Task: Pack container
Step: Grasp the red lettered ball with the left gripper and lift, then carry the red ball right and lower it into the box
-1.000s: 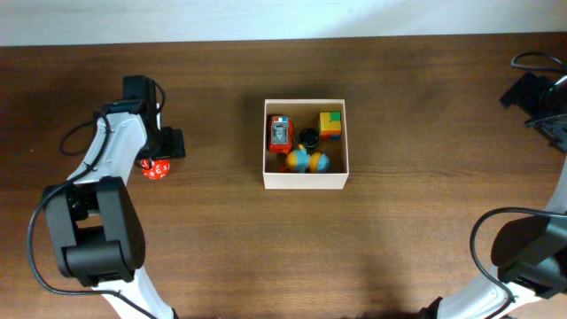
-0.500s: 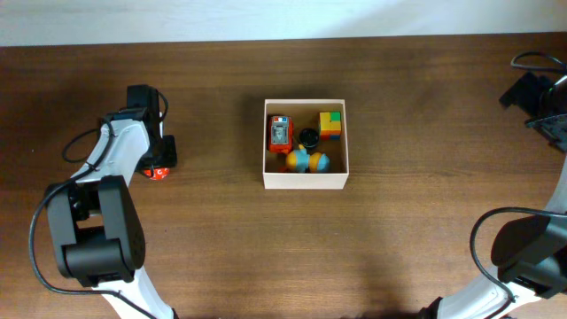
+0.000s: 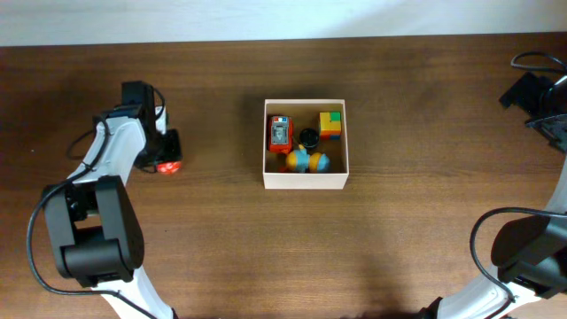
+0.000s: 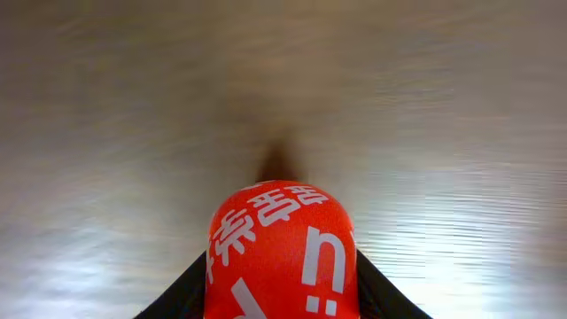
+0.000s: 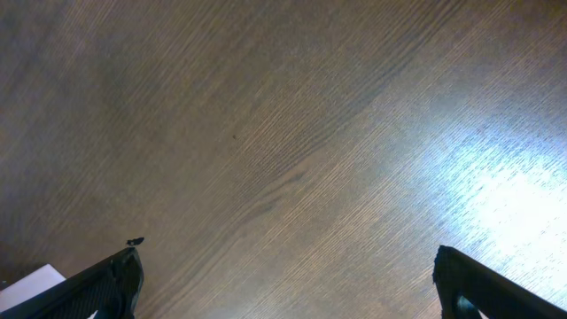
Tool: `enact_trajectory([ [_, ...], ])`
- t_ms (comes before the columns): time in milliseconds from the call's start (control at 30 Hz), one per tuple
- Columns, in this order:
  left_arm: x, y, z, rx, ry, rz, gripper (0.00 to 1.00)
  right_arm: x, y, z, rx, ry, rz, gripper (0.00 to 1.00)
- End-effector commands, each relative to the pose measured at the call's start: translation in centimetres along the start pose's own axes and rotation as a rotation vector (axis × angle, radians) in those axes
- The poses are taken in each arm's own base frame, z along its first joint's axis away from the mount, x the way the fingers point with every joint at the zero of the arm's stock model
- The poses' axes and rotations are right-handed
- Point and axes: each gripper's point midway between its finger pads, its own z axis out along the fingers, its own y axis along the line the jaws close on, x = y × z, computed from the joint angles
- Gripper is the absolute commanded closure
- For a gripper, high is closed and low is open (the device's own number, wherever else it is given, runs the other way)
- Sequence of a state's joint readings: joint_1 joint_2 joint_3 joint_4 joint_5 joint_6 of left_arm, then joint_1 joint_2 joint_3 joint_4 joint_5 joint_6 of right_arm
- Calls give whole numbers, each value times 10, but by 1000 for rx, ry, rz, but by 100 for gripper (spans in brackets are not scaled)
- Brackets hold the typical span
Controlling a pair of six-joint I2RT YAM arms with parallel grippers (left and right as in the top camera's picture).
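Note:
My left gripper rises next, swings over the gap beside the cube (image 3: 330, 124) and moves down, as the container (image 3: 306, 181) lies to its right in the overhead view.
The container (image 3: 306, 181), a shallow square white-walled box with a tan inside, stands mid-table. In it lie a red toy (image 3: 280, 133), a small black thing (image 3: 307, 136), a coloured cube (image 3: 330, 124) and a yellow-and-blue ball (image 3: 307, 161). Left of it, my left gripper (image 3: 166, 161) is shut on a red ball with white lettering (image 4: 282, 252); both black fingers press its sides in the left wrist view, and the ball looks lifted off the wood. My right gripper (image 5: 288, 279) is open over bare wood at the far right edge (image 3: 540, 97).
A white wall strip (image 3: 283, 18) runs along the table's far edge. A white corner (image 5: 27, 285) shows at the lower left of the right wrist view. Cables (image 3: 536, 60) loop by the right arm.
The left gripper's jaws closed on the red ball, which has shifted slightly right and up with the gripper. The right arm has not moved.

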State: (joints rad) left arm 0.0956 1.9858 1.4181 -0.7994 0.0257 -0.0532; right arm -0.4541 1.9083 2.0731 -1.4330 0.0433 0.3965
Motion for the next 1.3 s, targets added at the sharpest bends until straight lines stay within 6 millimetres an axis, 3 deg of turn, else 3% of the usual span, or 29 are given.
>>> enact_trajectory([
  [0,-30,-59,-40,318,-78,20,65,-3,1,-12,-13,-32,8,1],
  [167,-45,-94,-74,535,-115,46,66,-3,1,-12,-13,-32,8,1],
  [333,-55,-144,-126,920,-183,126,66,-3,1,-12,-13,-32,8,1],
  [533,-49,-200,-199,1344,-293,381,65,-3,1,-12,-13,-32,8,1],
  [567,-46,-209,-204,1369,-301,420,66,-3,1,-12,-13,-32,8,1],
  [833,-7,-293,-211,1393,-373,741,65,-3,1,-12,-13,-32,8,1],
  [1000,11,-332,-188,1240,-392,838,66,-3,1,-12,-13,-31,8,1],
  [1267,31,-362,-143,918,-365,887,66,-3,1,-12,-13,-31,8,1],
])
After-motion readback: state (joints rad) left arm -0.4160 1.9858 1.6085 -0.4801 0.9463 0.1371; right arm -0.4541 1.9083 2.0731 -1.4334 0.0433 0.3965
